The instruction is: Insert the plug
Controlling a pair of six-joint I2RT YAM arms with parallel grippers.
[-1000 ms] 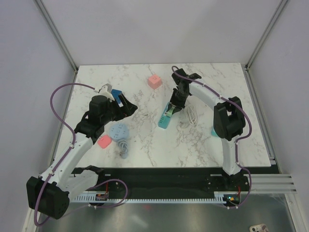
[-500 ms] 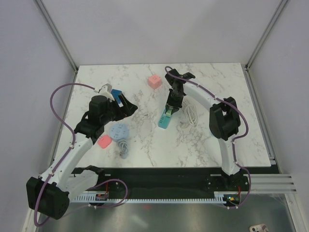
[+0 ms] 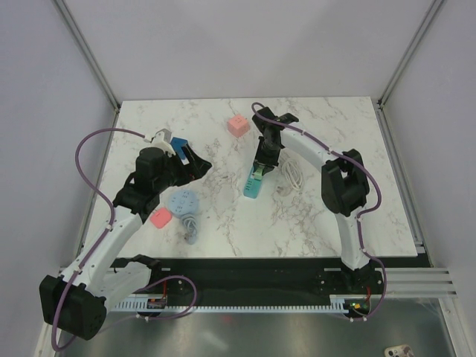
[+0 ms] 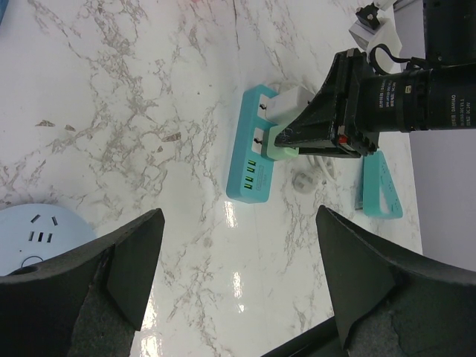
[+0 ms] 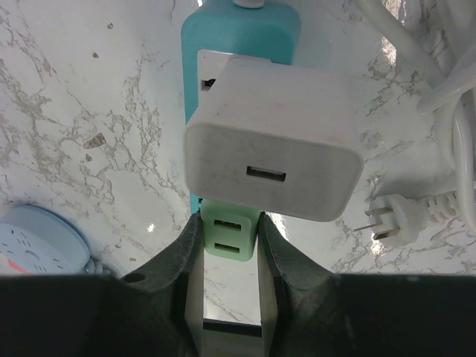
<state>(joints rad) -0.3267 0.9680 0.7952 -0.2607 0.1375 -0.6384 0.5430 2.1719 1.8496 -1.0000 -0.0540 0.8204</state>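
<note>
I will use my right gripper to push the light green plug (image 3: 257,173) (image 5: 229,238) outward with the teal power strip, turning slightly. I will then release it, since the plug already sits in a socket on top of the power strip.
A teal power strip (image 3: 251,186) lies mid-table, also in the left wrist view (image 4: 250,169) and the right wrist view (image 5: 242,30). A white charger (image 5: 271,149) sits plugged into it. My right gripper (image 5: 229,223) is shut on a light green plug (image 5: 229,238) and holds it against the strip's face, right beside the white charger. I cannot tell how deep it sits. The left wrist view shows the right gripper (image 4: 327,123) on the green plug (image 4: 281,152). My left gripper (image 4: 239,216) is open and empty, hovering left of the strip (image 3: 199,165).
A round pale blue socket (image 3: 182,202) and a pink block (image 3: 160,217) lie under my left arm. A pink cube (image 3: 238,125) stands at the back. A coiled white cable (image 3: 292,177) with its plug (image 5: 394,223) lies right of the strip. A second teal strip (image 4: 379,186) lies further right.
My right gripper has shifted slightly left along the strip with the green plug in it. The left arm has barely moved.
</note>
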